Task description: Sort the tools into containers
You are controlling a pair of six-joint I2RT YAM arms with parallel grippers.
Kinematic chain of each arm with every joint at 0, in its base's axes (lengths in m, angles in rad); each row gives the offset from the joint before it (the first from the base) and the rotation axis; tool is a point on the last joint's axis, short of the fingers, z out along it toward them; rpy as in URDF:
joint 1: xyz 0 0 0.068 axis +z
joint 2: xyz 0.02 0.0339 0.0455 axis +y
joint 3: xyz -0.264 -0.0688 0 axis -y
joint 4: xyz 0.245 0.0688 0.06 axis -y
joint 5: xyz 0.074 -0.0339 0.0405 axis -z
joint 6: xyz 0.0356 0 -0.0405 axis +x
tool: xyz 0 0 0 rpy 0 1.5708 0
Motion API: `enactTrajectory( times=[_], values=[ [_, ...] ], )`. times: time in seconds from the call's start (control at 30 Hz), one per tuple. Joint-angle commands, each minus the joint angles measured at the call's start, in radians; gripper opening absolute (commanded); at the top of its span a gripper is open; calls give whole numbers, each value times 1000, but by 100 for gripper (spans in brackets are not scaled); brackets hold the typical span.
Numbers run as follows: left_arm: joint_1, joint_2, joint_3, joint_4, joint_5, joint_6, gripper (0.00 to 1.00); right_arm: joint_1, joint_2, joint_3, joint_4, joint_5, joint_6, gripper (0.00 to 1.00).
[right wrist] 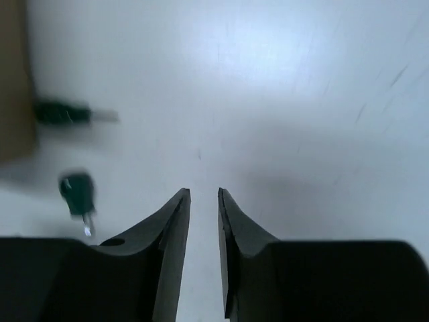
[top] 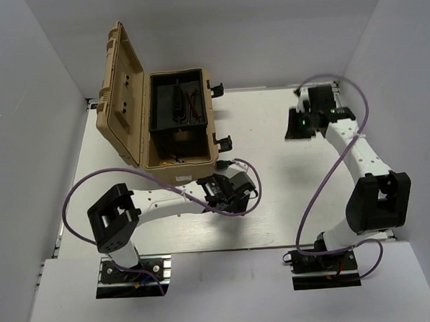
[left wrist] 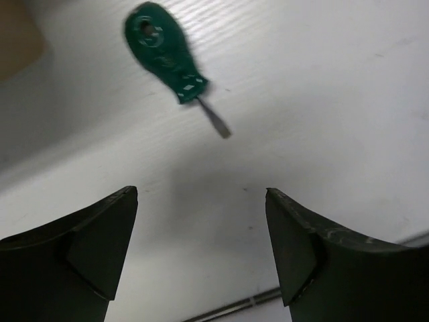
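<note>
I will move my left gripper down and outward onto the green handle [left wrist: 165, 52] next and turn it slightly to go around the handle, because the screwdriver lies at a slant ahead of my open fingers.
The tan toolbox [top: 147, 136] stands open at the back left, its lid [top: 121, 94] up and a black inner tray [top: 176, 102] inside. My left gripper [top: 227, 193] hovers by the box's near right corner. In the left wrist view it [left wrist: 201, 191] is wide open and empty, and a stubby green-handled screwdriver [left wrist: 164, 54] lies on the table ahead of it. My right gripper [top: 298, 128] is far off at the back right. Its jaws [right wrist: 204, 191] stand a narrow gap apart with nothing between them. Two green screwdrivers [right wrist: 64, 113] [right wrist: 77, 194] show blurred at its far left, beside the box [right wrist: 13, 80].
The white tabletop [top: 275, 201] is walled in by grey panels at the back and both sides. Purple cables loop over both arms. The box's black latches [top: 223, 141] stick out on its right side, close to my left gripper.
</note>
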Motion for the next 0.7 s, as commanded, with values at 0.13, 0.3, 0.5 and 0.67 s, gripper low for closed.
enactTrajectory(
  times=[0.13, 0.3, 0.5, 0.67],
  values=[
    [4, -16, 4, 74, -189, -151, 88, -19, -221, -342, 32, -208, -8, 35],
    [4, 83, 70, 73, -180, -176, 88, -33, -286, -413, 83, -277, 10, 35],
    [15, 132, 70, 110, -232, -272, 88, -47, -316, -465, 124, -323, 43, 35],
    [24, 172, 79, 119, -287, -286, 88, -59, -352, -505, 150, -355, 55, 35]
  ],
)
